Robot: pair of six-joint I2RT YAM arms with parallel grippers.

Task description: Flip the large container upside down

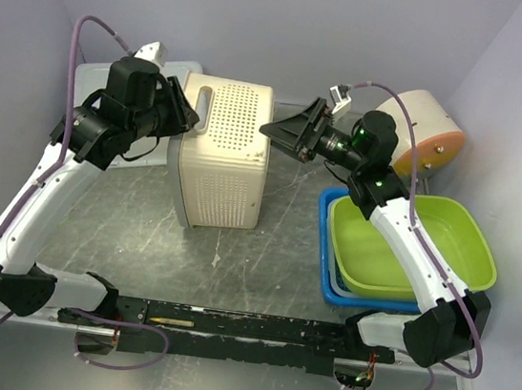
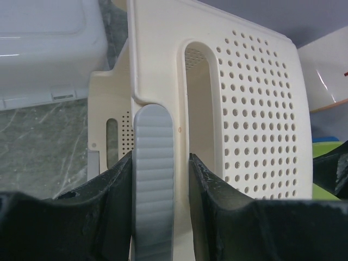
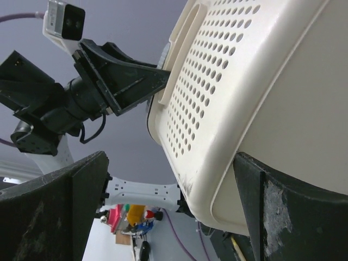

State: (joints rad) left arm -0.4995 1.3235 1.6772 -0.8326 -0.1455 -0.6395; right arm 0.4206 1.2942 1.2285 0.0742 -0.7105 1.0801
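The left gripper moves down and back next, and brings the held rim of the container down onto the table [image 1: 141, 200] [image 2: 46, 153].
The large container [image 1: 226, 157] is a cream perforated basket lying on its side mid-table, with its slot handle facing up at the left. My left gripper [image 1: 187, 113] is at its upper left edge. In the left wrist view the left gripper [image 2: 161, 157] is shut on the container's [image 2: 261, 109] rim, with a grey ribbed strip [image 2: 153, 179] and the cream wall between the fingers. My right gripper [image 1: 287, 131] is at the container's upper right corner. In the right wrist view the right gripper [image 3: 169, 157] is wide open, and a rounded corner of the container [image 3: 255, 81] reaches between its fingers.
A green tub [image 1: 428, 241] sits nested in a blue tray [image 1: 323, 251] at the right. A white lidded box [image 1: 99, 73] stands at the back left, close behind the left gripper. A round cream and orange object [image 1: 424, 130] lies at the back right. Walls enclose three sides.
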